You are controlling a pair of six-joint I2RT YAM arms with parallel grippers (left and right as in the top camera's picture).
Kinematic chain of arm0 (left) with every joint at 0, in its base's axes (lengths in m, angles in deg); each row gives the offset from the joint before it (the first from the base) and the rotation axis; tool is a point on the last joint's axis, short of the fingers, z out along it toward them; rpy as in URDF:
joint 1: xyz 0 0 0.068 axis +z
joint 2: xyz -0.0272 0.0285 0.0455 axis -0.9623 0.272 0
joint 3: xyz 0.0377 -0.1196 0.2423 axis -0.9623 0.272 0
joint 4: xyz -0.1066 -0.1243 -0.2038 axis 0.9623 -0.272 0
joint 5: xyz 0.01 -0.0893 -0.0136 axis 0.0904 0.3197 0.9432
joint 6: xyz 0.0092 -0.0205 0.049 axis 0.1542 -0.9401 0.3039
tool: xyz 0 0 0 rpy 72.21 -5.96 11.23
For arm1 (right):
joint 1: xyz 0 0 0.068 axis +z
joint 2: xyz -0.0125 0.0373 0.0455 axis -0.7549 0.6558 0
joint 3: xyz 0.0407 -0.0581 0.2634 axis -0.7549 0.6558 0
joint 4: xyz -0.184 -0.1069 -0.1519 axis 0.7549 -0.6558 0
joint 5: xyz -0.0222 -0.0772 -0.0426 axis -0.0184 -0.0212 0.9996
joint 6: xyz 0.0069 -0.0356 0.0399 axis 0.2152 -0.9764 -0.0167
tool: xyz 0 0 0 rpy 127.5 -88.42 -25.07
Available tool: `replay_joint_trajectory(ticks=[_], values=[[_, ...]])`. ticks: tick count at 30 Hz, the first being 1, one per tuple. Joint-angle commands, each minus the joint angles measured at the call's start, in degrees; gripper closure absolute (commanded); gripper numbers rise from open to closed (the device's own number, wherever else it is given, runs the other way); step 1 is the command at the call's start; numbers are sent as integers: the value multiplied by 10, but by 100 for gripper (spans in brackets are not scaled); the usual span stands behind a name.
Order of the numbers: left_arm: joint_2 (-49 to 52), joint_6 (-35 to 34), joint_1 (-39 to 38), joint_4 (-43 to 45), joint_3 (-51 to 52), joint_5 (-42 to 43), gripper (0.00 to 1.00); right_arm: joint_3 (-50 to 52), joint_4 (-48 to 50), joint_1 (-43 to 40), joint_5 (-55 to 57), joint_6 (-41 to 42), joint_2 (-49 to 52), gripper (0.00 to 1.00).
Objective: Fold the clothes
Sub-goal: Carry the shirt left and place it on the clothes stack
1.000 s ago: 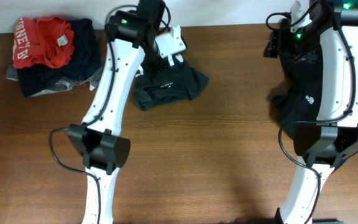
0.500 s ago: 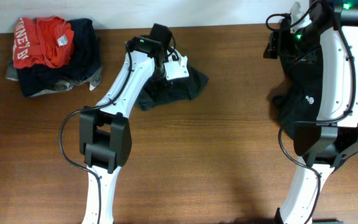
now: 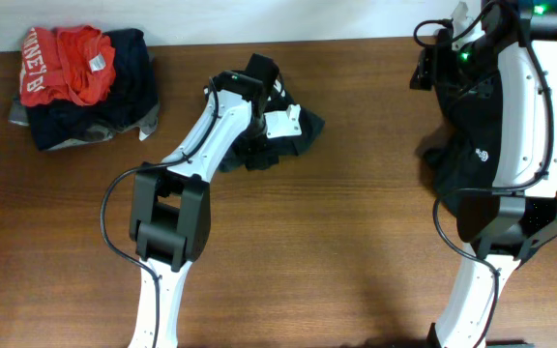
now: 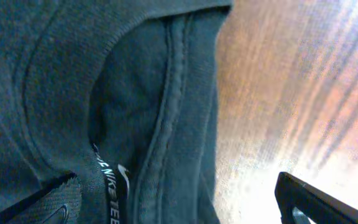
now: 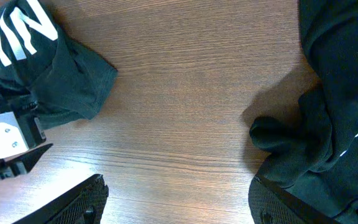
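Note:
The black T-shirt's seamed edge point(image 4: 165, 171) is between the open fingers of my left gripper, so my left gripper should go a little lower next and then close both fingers around that cloth.
A black T-shirt point(image 3: 303, 130) lies crumpled at the back middle of the table. My left gripper point(image 3: 280, 123) is down on it. In the left wrist view the jaws point(image 4: 179, 208) are open and wide apart, over the shirt's collar and small white Nike label point(image 4: 114, 186). A pile of black clothes point(image 3: 467, 155) with a small white logo lies at the right. My right gripper point(image 3: 424, 70) hangs beside it, open and empty point(image 5: 179, 199) above bare wood. The right wrist view shows the first shirt's big white letters point(image 5: 17, 31) and the black pile point(image 5: 337, 99).
A stack of red, navy and grey garments point(image 3: 80, 82) sits at the back left corner. The wooden table point(image 3: 307, 251) runs to a white wall along the back edge. The left arm's links stretch from the front across the table's left-middle.
My left gripper has come down from the back onto the black shirt and moved right. The shirt's left side is now mostly hidden by the arm. The right arm has not moved.

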Motion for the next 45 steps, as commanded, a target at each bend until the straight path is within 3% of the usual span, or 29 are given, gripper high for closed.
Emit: replay_joint_trajectory(ticks=[1, 5, 10, 15, 25, 37, 45], values=[[5, 11, 2, 26, 24, -12, 1, 2, -1, -2, -4, -4, 6, 23], [5, 11, 2, 54, 44, -14, 2, 2, -7, -2, -15, -4, 6, 23], [5, 6, 2, 79, 61, -11, 11, 2, -11, -2, -14, -4, 6, 23], [5, 6, 1, 100, 80, -11, 30, 2, -12, -2, -14, -4, 6, 23], [5, 3, -1, 115, 88, -11, 99, 2, -11, -2, -11, -4, 6, 23], [-40, -180, 12, 103, 9, -40, 99, 2, -11, -2, 15, -4, 6, 22], [-109, -216, 42, 103, -58, -79, 99, 2, -11, -2, 16, -4, 6, 22]])
